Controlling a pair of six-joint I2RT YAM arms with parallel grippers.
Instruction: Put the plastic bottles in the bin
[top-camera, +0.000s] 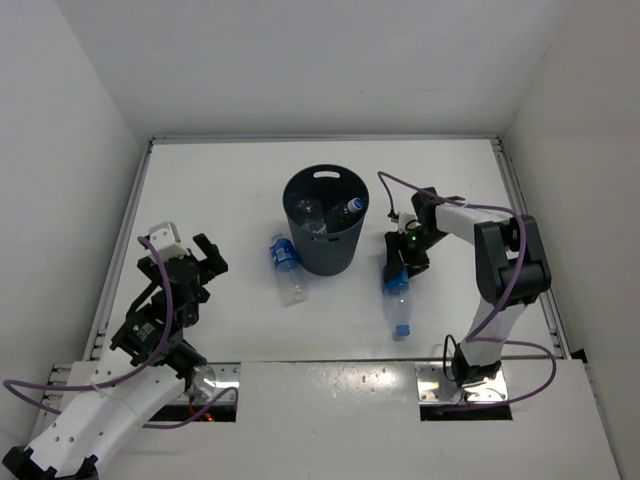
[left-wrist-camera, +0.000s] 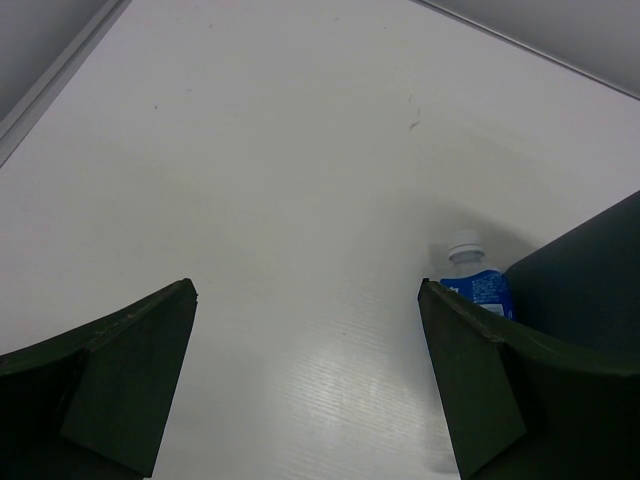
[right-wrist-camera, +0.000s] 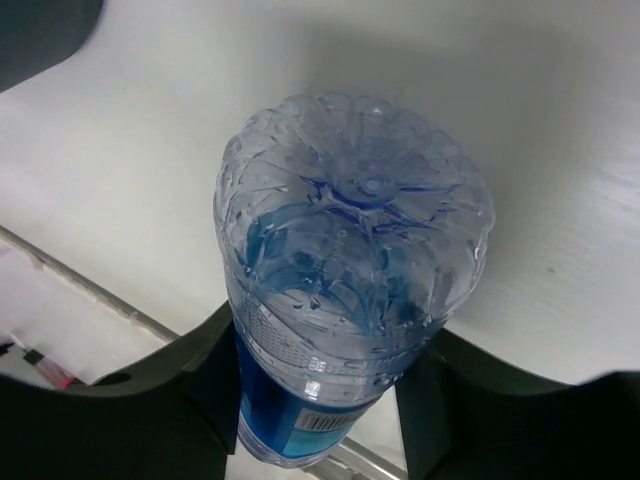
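The bottle goes up and to the left in the top view next, and my right gripper releases it over the bin's opening (top-camera: 325, 199), as the bin's side stands tall.
The dark round bin (top-camera: 330, 255) stands mid-table with two plastic bottles (top-camera: 308, 213) (top-camera: 348, 209) inside it. Another clear bottle with a blue label (top-camera: 287, 268) lies on the table just left of the bin. My right gripper (top-camera: 396, 262) is shut on the lower body of a further bottle (top-camera: 399, 300), which points cap-first toward the near edge. In the right wrist view that bottle (right-wrist-camera: 350, 250) fills the space between the fingers (right-wrist-camera: 205, 380), base toward the camera. My left gripper (top-camera: 186, 266) stands open and empty at the left, apart from the lying bottle (left-wrist-camera: 476, 285).
White walls close in the table at the back and both sides. A raised rail (top-camera: 122, 240) runs along the left edge. The bin's wall (left-wrist-camera: 590, 270) shows at the right of the left wrist view.
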